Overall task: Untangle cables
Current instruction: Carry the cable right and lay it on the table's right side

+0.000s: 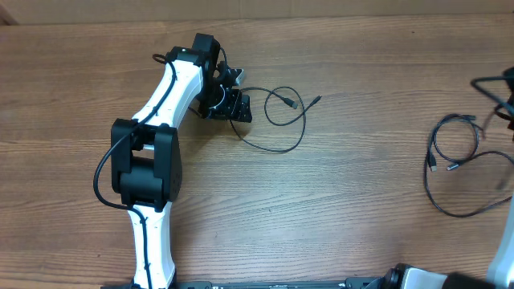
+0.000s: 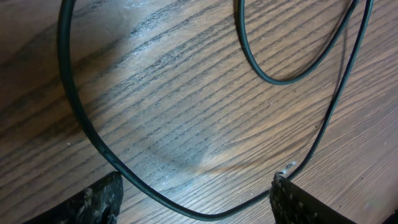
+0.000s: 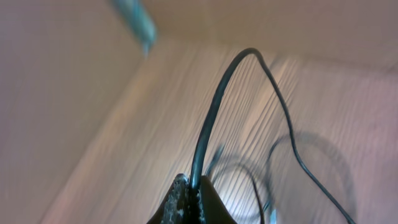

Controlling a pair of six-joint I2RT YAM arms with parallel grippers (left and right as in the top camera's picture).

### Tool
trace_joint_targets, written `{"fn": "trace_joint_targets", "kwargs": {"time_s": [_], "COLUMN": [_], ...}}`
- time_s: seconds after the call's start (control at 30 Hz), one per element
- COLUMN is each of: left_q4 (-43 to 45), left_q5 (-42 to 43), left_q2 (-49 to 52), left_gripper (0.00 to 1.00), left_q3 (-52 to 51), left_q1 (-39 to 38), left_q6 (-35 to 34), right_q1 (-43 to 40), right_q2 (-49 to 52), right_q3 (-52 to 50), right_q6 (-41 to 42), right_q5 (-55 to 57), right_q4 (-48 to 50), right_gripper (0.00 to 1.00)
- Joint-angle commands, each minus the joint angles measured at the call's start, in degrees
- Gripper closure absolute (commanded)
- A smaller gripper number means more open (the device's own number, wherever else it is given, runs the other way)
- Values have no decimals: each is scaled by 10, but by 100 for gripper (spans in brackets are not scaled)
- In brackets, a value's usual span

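Note:
Next I need to move my right gripper to the left in the overhead view and down to release the cable (image 1: 453, 135), since I'm still holding it high above the table.
One thin black cable (image 1: 283, 120) lies in loose loops left of the table's centre, its small plug ends (image 1: 294, 103) pointing right. My left gripper (image 1: 228, 101) sits at that cable's left end. In the left wrist view the gripper (image 2: 196, 208) is open, with the cable (image 2: 205, 216) curving across the wood between its dark fingers (image 2: 93, 200), not pinched. A second cable (image 1: 459, 163) is looped at the right edge. My right gripper (image 3: 191, 185) is shut on this cable (image 3: 214, 112), which arches up from the jaws and drops to the table.
The white left arm (image 1: 165, 120) stretches from the front edge up to the left-centre. Part of the right arm (image 1: 506, 253) shows at the lower right corner. The wooden table (image 1: 361, 225) ends at its far edge along the top of the overhead view.

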Motion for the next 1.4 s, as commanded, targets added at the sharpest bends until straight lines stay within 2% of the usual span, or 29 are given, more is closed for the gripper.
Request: {"fn": "trace_joint_targets", "kwargs": {"time_s": [0.0, 0.2, 0.33, 0.5, 0.6, 0.63, 0.7, 0.73, 0.8, 0.87, 0.93, 1.1, 1.37], "left_q4": [1, 1, 1, 1, 1, 1, 2, 1, 2, 2, 2, 2, 4], "left_q5": [-1, -1, -1, -1, -2, -2, -1, -2, -2, -2, -2, -2, -3], "left_q2": [6, 6, 6, 6, 6, 6, 6, 6, 6, 6, 6, 6, 6], "left_gripper": [25, 24, 23, 23, 23, 23, 23, 23, 23, 23, 23, 26, 26], "left_q3": [2, 2, 2, 2, 2, 2, 2, 2, 2, 2, 2, 2, 2], "left_q1": [-3, -3, -3, -3, -3, -3, -3, -3, -3, -3, -3, -3, -3], "left_q6": [-6, -6, -6, -6, -6, -6, -6, -6, -6, -6, -6, -6, -6], "right_q1": [-5, -5, -5, -5, -5, -5, -5, -5, -5, -4, -3, 18, 113], "right_q2": [52, 139, 190, 232, 235, 235, 235, 235, 235, 235, 236, 236, 236], "right_q3": [2, 2, 2, 2, 1, 1, 1, 1, 1, 1, 1, -1, -42], "right_q6": [22, 15, -34, -58, -58, -58, -58, -58, -58, -58, -58, -61, -103], "right_q5": [-168, -257, -313, -323, -323, -323, -323, -323, -323, -323, -323, -324, -343], "right_q4": [-13, -63, -86, -113, -118, -120, -124, -126, -129, -131, -134, -153, -125], "right_gripper": [96, 96, 96, 94, 87, 81, 59, 44, 24, 13, 9, 9, 8]}}
